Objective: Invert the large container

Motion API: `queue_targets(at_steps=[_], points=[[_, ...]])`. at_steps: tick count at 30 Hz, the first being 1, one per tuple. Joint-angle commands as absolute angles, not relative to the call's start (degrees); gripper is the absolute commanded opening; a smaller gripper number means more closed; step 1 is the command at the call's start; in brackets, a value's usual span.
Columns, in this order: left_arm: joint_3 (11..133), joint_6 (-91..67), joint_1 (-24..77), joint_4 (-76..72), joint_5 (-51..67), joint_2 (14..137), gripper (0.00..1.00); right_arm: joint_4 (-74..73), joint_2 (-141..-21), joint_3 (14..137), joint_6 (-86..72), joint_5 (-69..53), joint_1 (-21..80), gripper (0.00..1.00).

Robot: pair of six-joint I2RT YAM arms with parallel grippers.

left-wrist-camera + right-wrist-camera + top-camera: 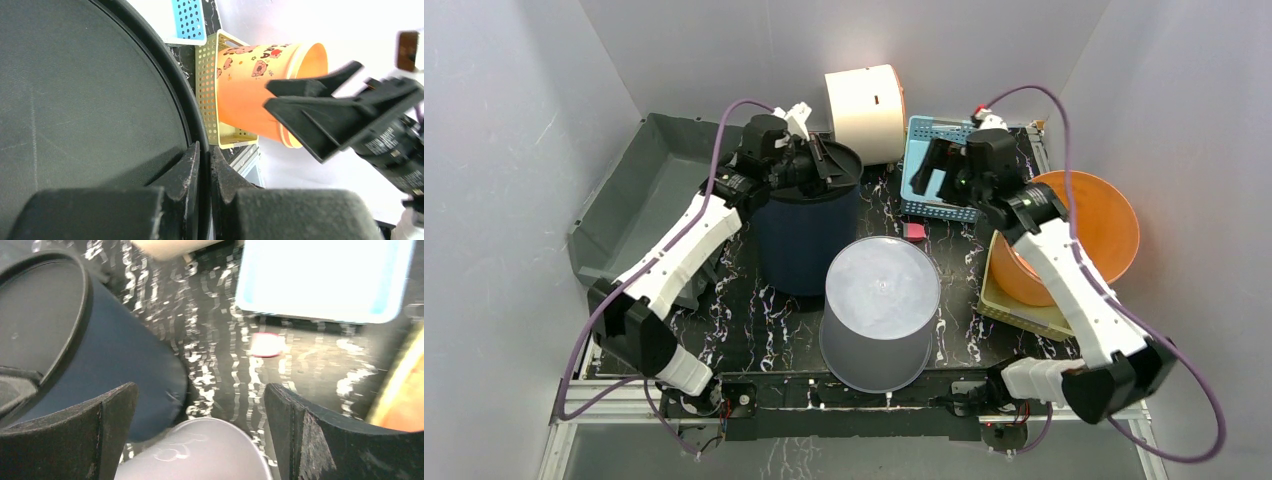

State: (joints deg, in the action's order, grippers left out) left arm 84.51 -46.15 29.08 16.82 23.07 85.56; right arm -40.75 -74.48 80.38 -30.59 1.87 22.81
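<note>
Only my left gripper holds the leaning bin, so it shifts slightly toward the blue basket (922, 203) next and opens its fingers off the black rim (859, 172).
The large container is a dark navy bin (809, 235) with a black rim, standing at the middle back of the table. My left gripper (824, 160) is shut on its top rim at the far right side. In the left wrist view the fingers (204, 147) pinch the black rim (187, 107), one inside and one outside. My right gripper (934, 165) is open and empty, held in the air to the right of the bin. In the right wrist view it (200, 387) looks down past the bin (100, 350).
A pale grey bucket (881, 310) stands upside down just in front of the bin. An orange bucket (1104, 225) lies in a yellow basket (1024, 315) at the right. A blue basket (919, 195), a cream cylinder (864, 110), a grey tray (639, 200) and a small pink object (914, 232) are around.
</note>
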Motion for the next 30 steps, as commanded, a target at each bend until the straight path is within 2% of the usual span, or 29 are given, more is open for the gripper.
queue_targets(at_steps=[1, 11, 12, 17, 19, 24, 30], points=[[86.56, -45.44, 29.8, 13.93, 22.39, 89.25, 0.0, -50.14, -69.79, 82.11, -24.55, 17.9, 22.42, 0.98], [90.91, -42.18, 30.65, 17.74, 21.07, 92.86, 0.0, -53.63, -68.68, 82.5, -25.14, 25.42, 22.28, 0.98], [91.73, -40.95, 30.67, 19.06, 20.48, 92.83, 0.05, -53.7, -68.72, 82.69, -25.06, 25.71, 22.31, 0.98], [101.03, -34.74, 30.67, 27.22, 17.88, 92.59, 0.57, -53.43, -69.46, 82.86, -24.77, 27.22, 21.99, 0.98], [106.24, -32.36, 30.66, 30.69, 17.2, 92.56, 0.7, -53.71, -70.82, 83.33, -23.78, 25.72, 21.74, 0.98], [112.83, -29.02, 30.61, 34.62, 17.92, 90.36, 0.85, -53.26, -74.36, 85.73, -19.99, 22.51, 21.79, 0.98], [108.74, -32.09, 34.31, 30.18, 23.21, 89.48, 0.86, -53.29, -77.26, 91.04, -17.63, 15.74, 21.77, 0.96]])
